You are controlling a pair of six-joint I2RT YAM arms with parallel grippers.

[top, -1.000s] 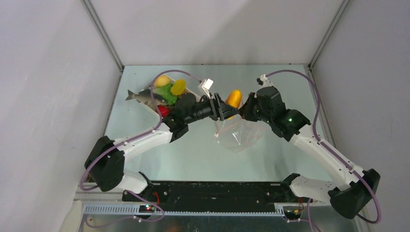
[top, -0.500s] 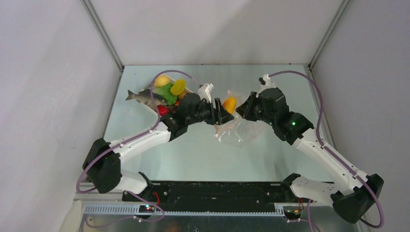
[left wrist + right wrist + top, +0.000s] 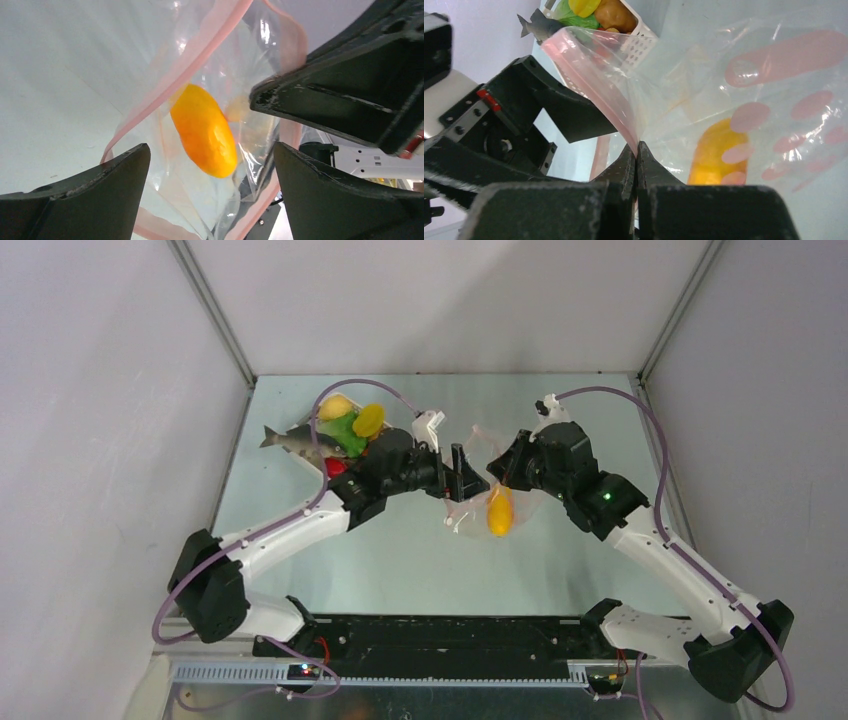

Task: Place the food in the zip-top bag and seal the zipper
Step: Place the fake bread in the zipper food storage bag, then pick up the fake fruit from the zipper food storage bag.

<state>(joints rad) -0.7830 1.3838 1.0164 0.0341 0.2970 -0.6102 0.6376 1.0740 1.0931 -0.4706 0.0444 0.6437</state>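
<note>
The bright yellow toy food [image 3: 369, 420] is still in the basket. I need to move my left gripper outward and to the left in the top view, then down onto it.
The clear zip-top bag [image 3: 478, 502] with pink dots hangs open at the table's middle. An orange toy fruit [image 3: 499, 510] lies inside it; it also shows in the left wrist view [image 3: 205, 131] and the right wrist view [image 3: 716, 150]. My right gripper [image 3: 497, 472] is shut on the bag's pink zipper strip [image 3: 596, 82] and holds the mouth up. My left gripper [image 3: 462, 475] is open and empty just above the bag's mouth [image 3: 200, 55]. The other toy food, yellow [image 3: 368, 420], green [image 3: 346, 435] and red [image 3: 335, 467], sits in the basket.
A white lattice basket [image 3: 428, 426] stands at the back left, behind my left arm, with a grey toy fish [image 3: 295, 440] sticking out to the left. The walls of the enclosure close in the table's left, back and right sides.
The orange fruit has left my left gripper and dropped into the bag. My left jaws have opened. The right gripper has kept its hold on the bag's edge.
</note>
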